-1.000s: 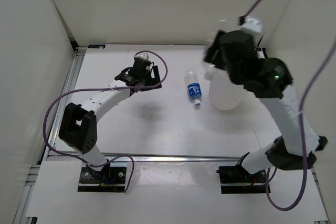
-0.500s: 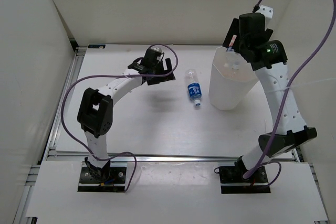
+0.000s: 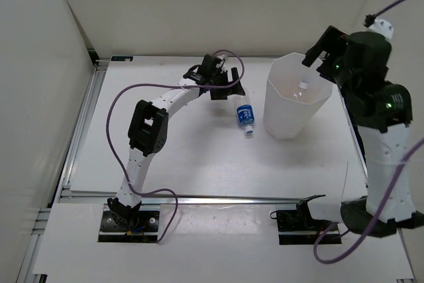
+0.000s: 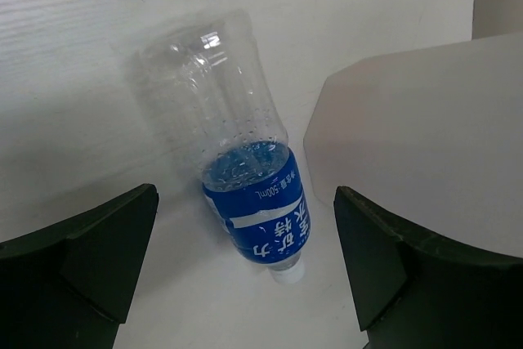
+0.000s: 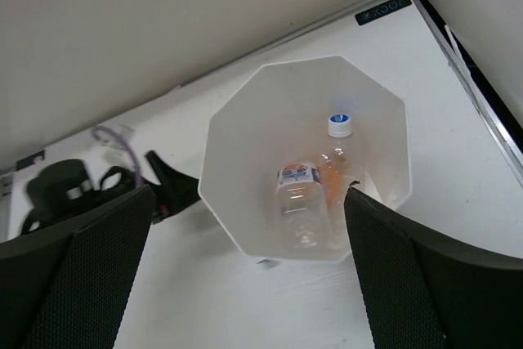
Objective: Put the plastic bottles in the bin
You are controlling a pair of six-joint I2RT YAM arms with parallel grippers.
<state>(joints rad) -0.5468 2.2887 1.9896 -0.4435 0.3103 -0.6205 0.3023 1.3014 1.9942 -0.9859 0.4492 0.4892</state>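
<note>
I should next move my left gripper down and gently to the right in the top view onto the bottle's blue label [image 3: 245, 116] [image 4: 260, 208], because the bottle is below its open fingers.
A clear plastic bottle with a blue label [image 3: 245, 116] lies on the white table just left of the bin [image 3: 285, 124], its cap toward the near edge. My left gripper [image 3: 224, 85] hovers open just behind it. In the left wrist view the bottle [image 4: 245, 169] lies between and beyond the open fingers [image 4: 90, 259], touching neither. My right gripper [image 3: 319, 50] hangs open and empty above the bin's far right rim. Inside the bin [image 5: 237, 161] lie a clear bottle with a red-white-blue label [image 5: 301, 202] and an orange bottle [image 5: 337, 165] with a white cap.
White walls close in the table at the back and both sides. Metal rails [image 3: 89, 107] run along the left and right edges. Purple cables [image 3: 142, 87] loop over both arms. The bin's wall [image 4: 409, 120] stands close to the right of the blue-label bottle.
My right gripper opened and dropped the red-white-blue label bottle into the bin, then drew back to the right. My left arm reached right, toward the blue-label bottle.
</note>
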